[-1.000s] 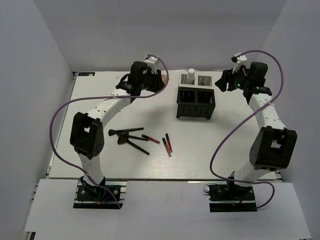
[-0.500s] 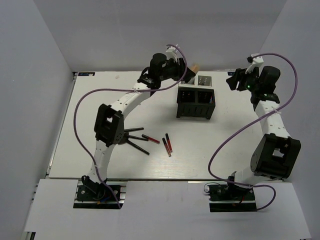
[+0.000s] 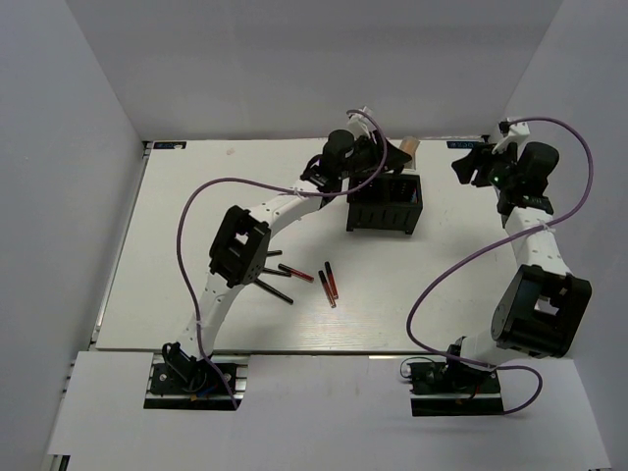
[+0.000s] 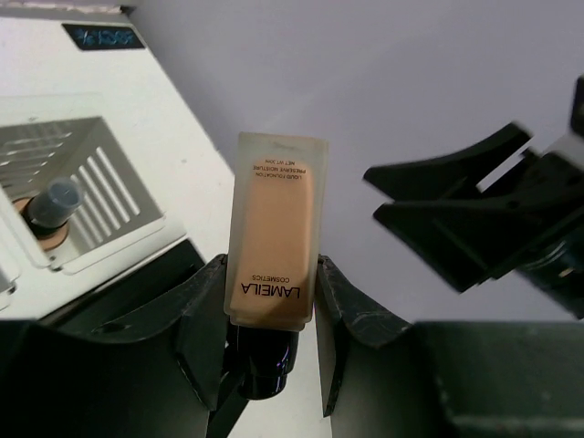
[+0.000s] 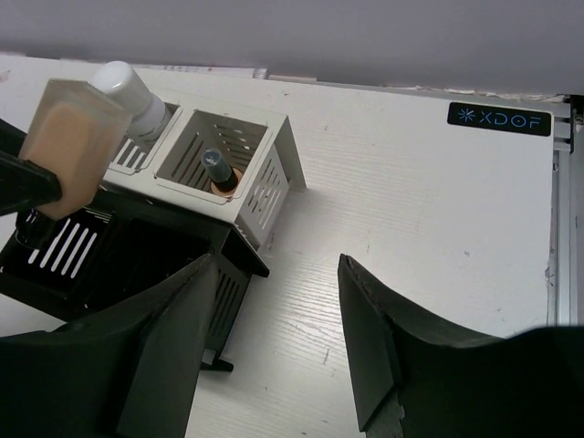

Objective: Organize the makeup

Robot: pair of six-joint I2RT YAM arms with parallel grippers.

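Note:
The box's rear section with the second tan bottle point(image 3: 408, 164) point(image 4: 96, 192) has space beside that second bottle, so my left gripper needs to lower toward it next and release its bottle there.
My left gripper point(image 3: 397, 157) is shut on a tan bottle point(image 3: 408, 146), cap toward the wrist, and holds it over the back of the organizer box point(image 3: 385, 208). In the left wrist view the bottle point(image 4: 274, 237) sits between both fingers point(image 4: 205, 319). A second tan bottle point(image 5: 217, 169) stands in the box's rear right white compartment, and the white bottle point(image 5: 128, 91) in the rear left one. The held bottle also shows in the right wrist view point(image 5: 71, 146). Red-black pencils point(image 3: 329, 283) and black brushes point(image 3: 273, 287) lie on the table, partly behind the left arm. My right gripper point(image 3: 471, 163) is open and empty, right of the box.
The box's two front black compartments point(image 5: 109, 251) face the arms. The table's back edge and the white wall lie just behind the box. The left arm stretches across the table's middle point(image 3: 245, 245).
My left arm has swung from the back left to the right, carrying the tan bottle to above the box's rear. My right gripper has drawn back to the right, away from the box.

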